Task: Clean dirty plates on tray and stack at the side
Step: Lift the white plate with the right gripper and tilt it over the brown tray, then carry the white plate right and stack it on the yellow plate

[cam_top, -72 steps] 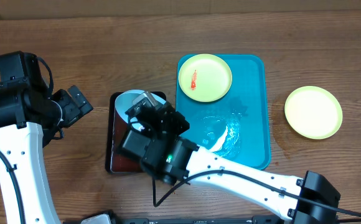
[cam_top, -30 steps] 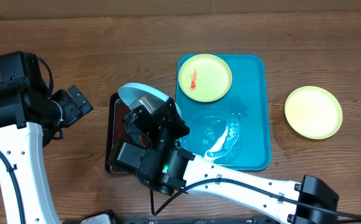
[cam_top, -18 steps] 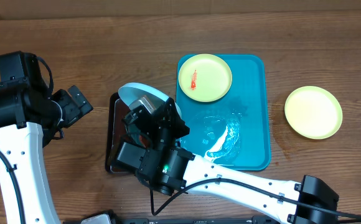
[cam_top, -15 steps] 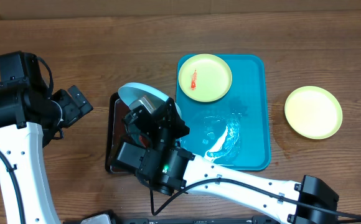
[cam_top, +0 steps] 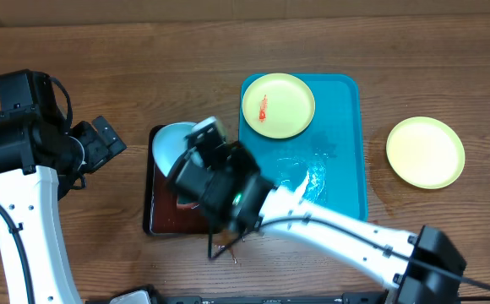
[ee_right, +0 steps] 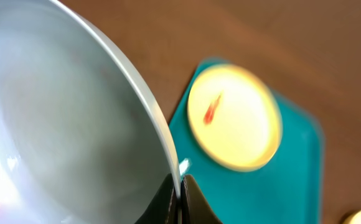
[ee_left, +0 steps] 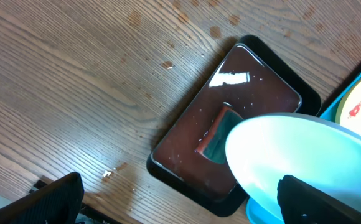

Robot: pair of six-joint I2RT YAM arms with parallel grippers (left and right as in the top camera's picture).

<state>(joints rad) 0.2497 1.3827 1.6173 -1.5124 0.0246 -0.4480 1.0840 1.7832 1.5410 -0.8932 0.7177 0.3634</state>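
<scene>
Next, my right gripper moves past the turquoise tray, then lowers the white plate onto the second yellow-green plate (cam_top: 426,153).
My right gripper (ee_right: 180,193) is shut on the rim of the white plate with the light blue rim (ee_right: 62,124). It holds the plate tilted above the dark tray; the overhead view shows the plate (cam_top: 169,142) beside the right gripper (cam_top: 198,145). A pale yellow-green plate with a red smear (cam_top: 278,105) lies at the far end of the turquoise tray (cam_top: 346,181). A second yellow-green plate (cam_top: 425,152) lies on the table to the right of the tray. My left gripper (cam_top: 101,143) is open and empty, left of the dark tray.
A dark brown-black tray (cam_top: 155,218) holding reddish liquid lies left of the turquoise tray; in the left wrist view a teal block (ee_left: 221,134) sits in it. A wet streak (cam_top: 308,181) marks the turquoise tray's floor. My right arm crosses the table's front.
My right arm has swung and its wrist has turned, carrying the white plate a little left and toward me over the dark tray. The left arm has not moved.
</scene>
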